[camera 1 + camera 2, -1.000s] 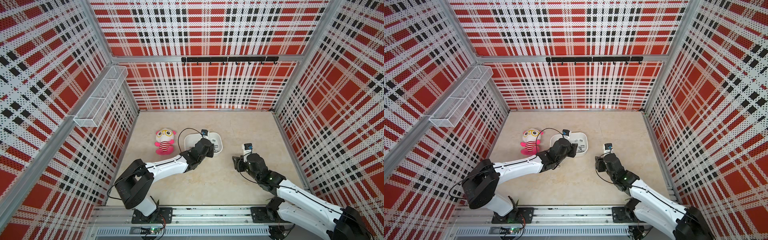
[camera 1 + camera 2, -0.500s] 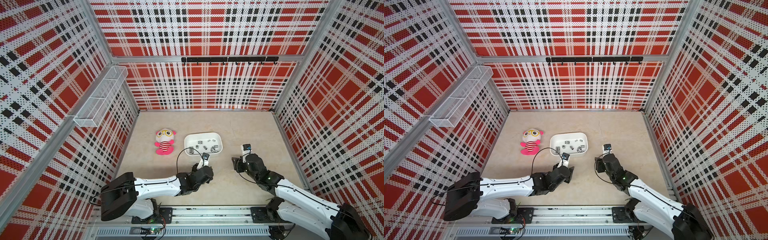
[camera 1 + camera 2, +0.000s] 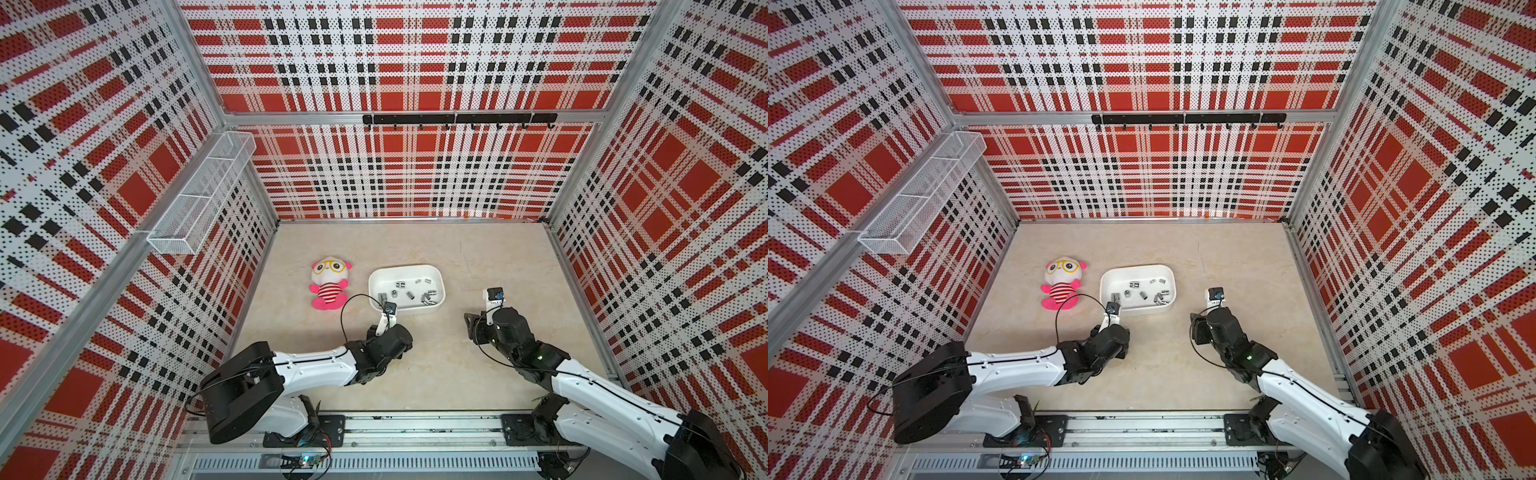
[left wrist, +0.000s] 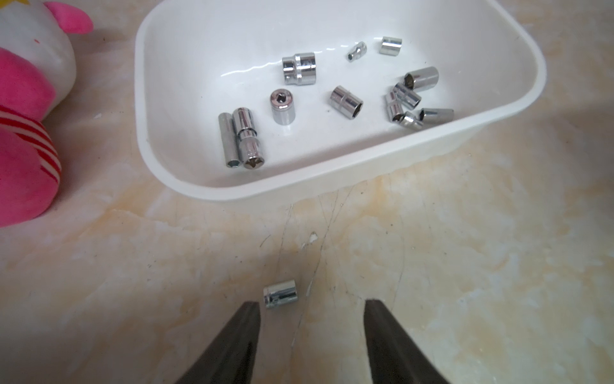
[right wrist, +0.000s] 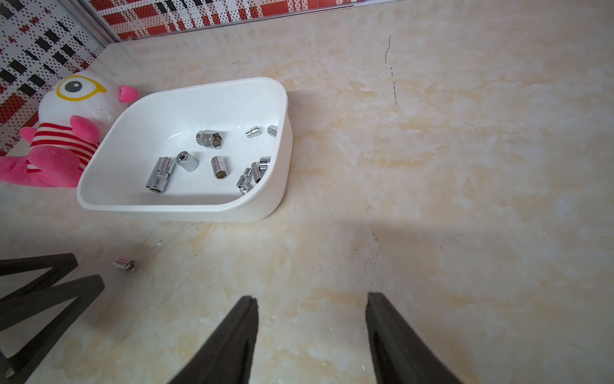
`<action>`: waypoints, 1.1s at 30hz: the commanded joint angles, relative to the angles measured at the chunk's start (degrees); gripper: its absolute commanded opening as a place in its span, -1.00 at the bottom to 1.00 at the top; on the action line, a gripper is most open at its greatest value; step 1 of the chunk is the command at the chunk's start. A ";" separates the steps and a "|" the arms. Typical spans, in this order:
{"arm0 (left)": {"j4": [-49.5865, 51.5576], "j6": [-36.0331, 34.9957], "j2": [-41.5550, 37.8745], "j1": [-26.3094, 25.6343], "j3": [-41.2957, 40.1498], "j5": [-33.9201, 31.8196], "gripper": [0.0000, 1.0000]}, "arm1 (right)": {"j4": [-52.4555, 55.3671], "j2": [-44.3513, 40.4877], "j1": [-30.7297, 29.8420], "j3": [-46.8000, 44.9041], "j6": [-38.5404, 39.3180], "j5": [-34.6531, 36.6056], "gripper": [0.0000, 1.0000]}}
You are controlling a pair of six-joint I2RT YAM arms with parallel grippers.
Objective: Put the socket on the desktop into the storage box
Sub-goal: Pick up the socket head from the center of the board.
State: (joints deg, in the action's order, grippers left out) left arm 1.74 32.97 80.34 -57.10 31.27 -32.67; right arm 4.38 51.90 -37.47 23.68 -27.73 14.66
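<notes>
The small chrome socket [image 4: 280, 294] is nearer one finger of the left gripper, so next the gripper needs to go down toward the desktop, shift toward the doll's side and close on the socket.
A small chrome socket [image 4: 280, 294] lies on its side on the beige desktop [image 3: 478, 257], just in front of the storage box [image 4: 332, 173]. My left gripper [image 4: 312, 303] stands open with the socket just beyond its fingertips, closer to one finger; nothing is between them. In the right wrist view the same socket [image 5: 124, 265] lies beside the left gripper [image 5: 84, 271]. The white storage box [image 3: 411, 311] holds several chrome sockets [image 4: 299, 69]. The left wrist hides the loose socket in both top views. My right gripper [image 5: 312, 297] is open and empty over bare desktop, to the right of the box.
A pink and white plush doll [image 3: 329, 282] lies just left of the box. A white wire-mesh basket [image 3: 199, 199] hangs on the left wall. A black hook rail [image 3: 457, 119] runs along the back wall. Plaid perforated walls close in three sides.
My left arm has drawn back from over the storage box to the near side of it, and its jaws have widened a little. The right arm has barely moved.
</notes>
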 commanded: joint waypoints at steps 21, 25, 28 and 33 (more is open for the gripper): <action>-4.53 -1.51 8.08 6.98 0.23 8.13 -0.04 | -0.61 -0.77 0.21 -0.78 0.37 -0.17 0.17; -3.81 -1.51 9.24 7.05 0.72 7.12 -0.11 | -1.08 -0.62 0.21 -0.92 0.38 -0.58 0.17; -3.92 -1.50 9.33 7.10 0.73 7.29 -0.18 | -1.19 -0.40 0.21 -0.90 0.33 -0.74 0.17; -3.85 -1.51 8.83 7.09 0.56 7.65 -0.46 | -1.46 -0.41 0.20 -1.09 0.23 -0.51 0.17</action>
State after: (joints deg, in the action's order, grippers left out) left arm -2.57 31.59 88.71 -50.22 31.42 -25.91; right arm 4.32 51.83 -37.47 23.62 -27.73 14.13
